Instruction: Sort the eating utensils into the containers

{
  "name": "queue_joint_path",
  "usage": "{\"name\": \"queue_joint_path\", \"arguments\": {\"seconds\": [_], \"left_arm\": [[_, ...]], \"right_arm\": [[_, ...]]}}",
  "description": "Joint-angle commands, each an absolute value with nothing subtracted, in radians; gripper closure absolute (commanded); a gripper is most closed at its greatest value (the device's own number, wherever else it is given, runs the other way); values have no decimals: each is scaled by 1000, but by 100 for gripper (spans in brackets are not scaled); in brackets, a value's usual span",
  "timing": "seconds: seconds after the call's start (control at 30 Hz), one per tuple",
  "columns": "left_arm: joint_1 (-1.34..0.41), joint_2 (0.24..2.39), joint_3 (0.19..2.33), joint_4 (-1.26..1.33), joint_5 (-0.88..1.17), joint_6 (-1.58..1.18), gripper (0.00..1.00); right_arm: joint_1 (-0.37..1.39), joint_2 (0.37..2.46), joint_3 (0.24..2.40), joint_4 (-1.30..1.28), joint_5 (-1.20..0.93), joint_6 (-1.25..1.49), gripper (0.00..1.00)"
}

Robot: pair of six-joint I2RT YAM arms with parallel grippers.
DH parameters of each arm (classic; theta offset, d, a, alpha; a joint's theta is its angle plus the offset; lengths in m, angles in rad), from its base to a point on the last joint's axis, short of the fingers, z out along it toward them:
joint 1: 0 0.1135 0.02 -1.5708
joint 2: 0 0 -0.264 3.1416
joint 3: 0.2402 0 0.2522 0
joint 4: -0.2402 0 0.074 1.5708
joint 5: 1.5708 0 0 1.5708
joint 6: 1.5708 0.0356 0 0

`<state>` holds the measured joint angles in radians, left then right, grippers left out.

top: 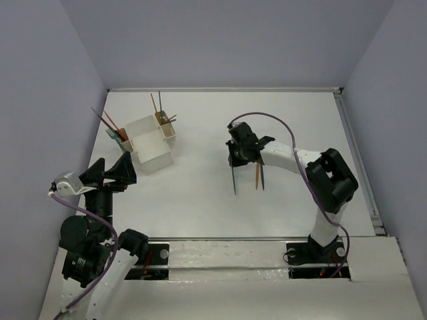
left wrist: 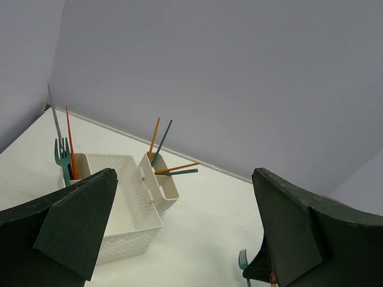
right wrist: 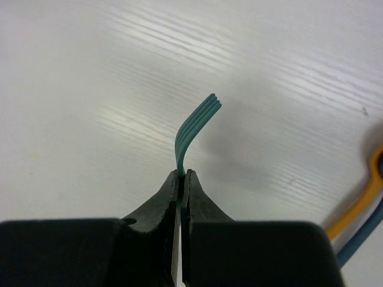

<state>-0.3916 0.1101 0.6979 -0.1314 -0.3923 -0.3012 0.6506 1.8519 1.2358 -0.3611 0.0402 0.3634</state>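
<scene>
My right gripper moves up and across to the white container (top: pixel 152 145) next. It tilts the teal fork's handle down and releases in the container's end section, because a matching fork stands there.
My right gripper (top: pixel 241 152) is shut on a teal fork (top: pixel 234 179) near its head; the curved tines (right wrist: pixel 194 128) stick out past the shut fingertips over the white table. An orange stick (top: pixel 257 177) and a teal stick (top: pixel 262 177) lie just right of the gripper, and both show at the right edge of the right wrist view (right wrist: pixel 359 206). The white container (top: pixel 152 145) stands at the back left. Its left end compartment holds a teal fork (left wrist: pixel 60 156) and red sticks (left wrist: pixel 70 143). Its right end compartment holds orange and teal sticks (left wrist: pixel 157 140). My left gripper (top: pixel 113 175) is open and empty, just in front of the container.
The container's large middle compartment (left wrist: pixel 122 197) looks empty. A raised rail (top: pixel 353 147) runs along the table's right edge, and grey walls close in the back and sides. The arm bases sit on the near edge.
</scene>
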Motion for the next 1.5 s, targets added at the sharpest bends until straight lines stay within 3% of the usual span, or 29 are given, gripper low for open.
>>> {"name": "queue_joint_path", "arguments": {"seconds": [0.0, 0.37, 0.87, 1.03, 1.47], "left_arm": [[-397, 120, 695, -84, -382, -291, 1], [-397, 115, 698, -87, -408, -298, 1], [-397, 110, 703, -87, -434, -301, 1], [-397, 115, 701, -86, -433, -301, 1], [-397, 115, 703, -84, -433, -301, 1]], "right_arm": [[747, 1738, 1334, -120, -55, 371, 100], [887, 1929, 1618, 287, -117, 367, 100], [1000, 2509, 2445, 368, -131, 216, 100], [1009, 2608, 2572, 411, -74, 206, 100], [1020, 2737, 2618, 462, -9, 155, 100]]}}
